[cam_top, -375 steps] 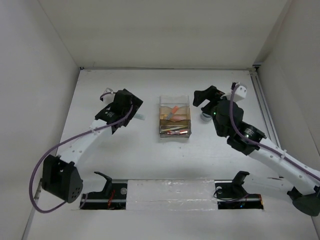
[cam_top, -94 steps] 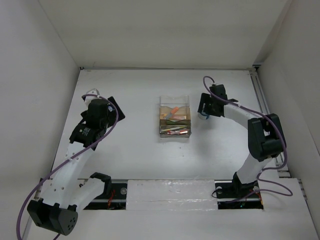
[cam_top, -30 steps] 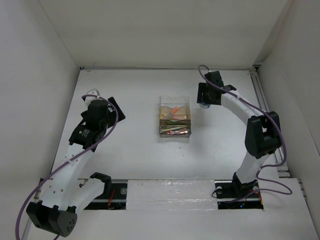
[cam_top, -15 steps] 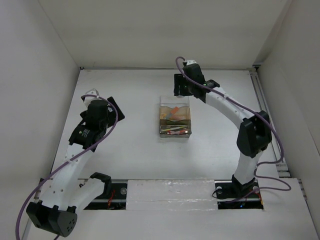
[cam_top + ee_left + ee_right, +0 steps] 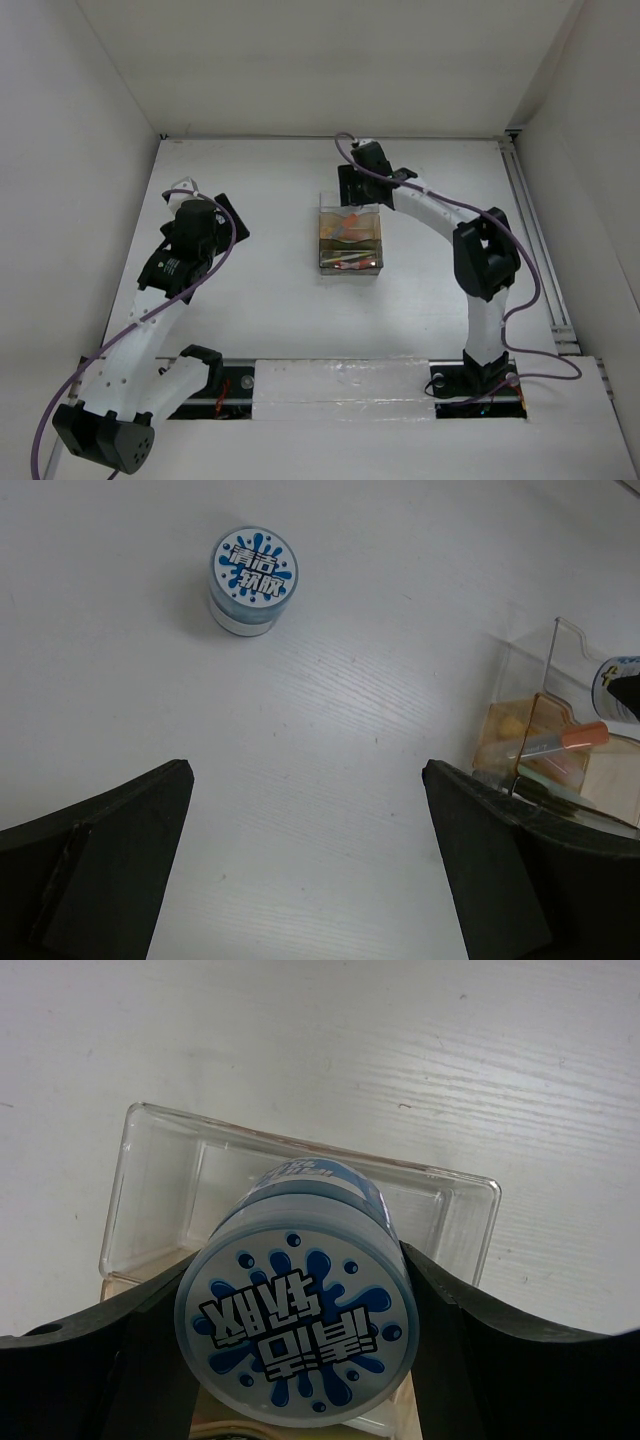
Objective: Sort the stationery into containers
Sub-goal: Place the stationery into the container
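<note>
The organizer's clear compartment's empty end [image 5: 330,201] [image 5: 200,1195] lies below my right gripper and to its left in the top view. The gripper shifts that way next, lowers and releases the blue-and-white jar.
A round blue-and-white patterned jar [image 5: 253,568] stands on the white table, ahead and left of my open, empty left gripper [image 5: 305,772]. That jar is hidden in the top view, where the left gripper [image 5: 236,222] is left of the organizer. My right gripper [image 5: 298,1290] is shut on the second blue-and-white jar and holds it over the clear far compartment of the organizer [image 5: 470,1210]. In the top view the right gripper [image 5: 355,192] is at the organizer's [image 5: 321,238] far end. Pens and an orange-capped marker [image 5: 560,740] lie in its tan compartments.
White walls close in the table on the left, back and right. A rail [image 5: 530,220] runs along the right side. Both arm bases sit on black plates, either side of a white strip [image 5: 340,385], at the near edge.
My right gripper has carried its jar left from the table right of the organizer to above the organizer's far end. The left arm has stayed still for the last few seconds.
</note>
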